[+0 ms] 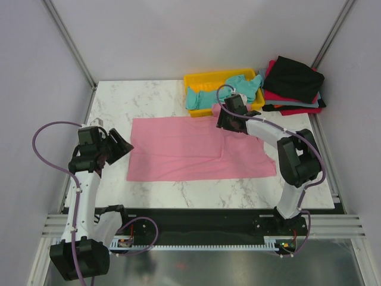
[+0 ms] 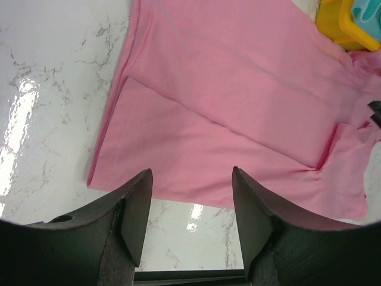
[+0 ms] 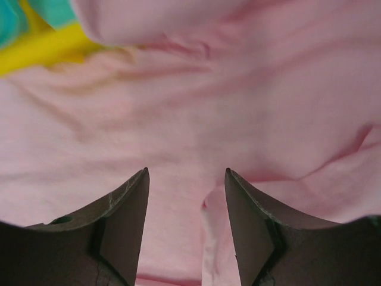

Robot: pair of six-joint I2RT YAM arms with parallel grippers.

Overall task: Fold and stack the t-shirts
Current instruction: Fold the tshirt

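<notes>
The robot's right gripper should next move outward and toward the black t-shirt, then down onto the fold of the pink cloth, because the cloth laps over the yellow tray's near rim.
The pink t-shirt [image 1: 196,152] lies spread flat across the middle of the table, with a fold line along its lower part [image 2: 238,95]. Just off its left edge, my left gripper [image 1: 125,149] [image 2: 191,173] stands open with nothing between its fingers. My right gripper [image 1: 225,124] [image 3: 186,171] is open low over the shirt's rumpled back right part [image 3: 238,89]; a small raised crease lies between its fingers. A teal t-shirt [image 1: 208,95] [image 3: 53,9] sits in the yellow tray. The black t-shirt [image 1: 294,77] lies folded on the red one [image 1: 297,110] at the back right.
The yellow tray [image 1: 196,79] [image 3: 47,50] [image 2: 333,24] stands at the table's back edge, right behind the right gripper. White marble table [image 1: 149,101] shows to the left and in front of the pink shirt. Frame posts rise at both back corners.
</notes>
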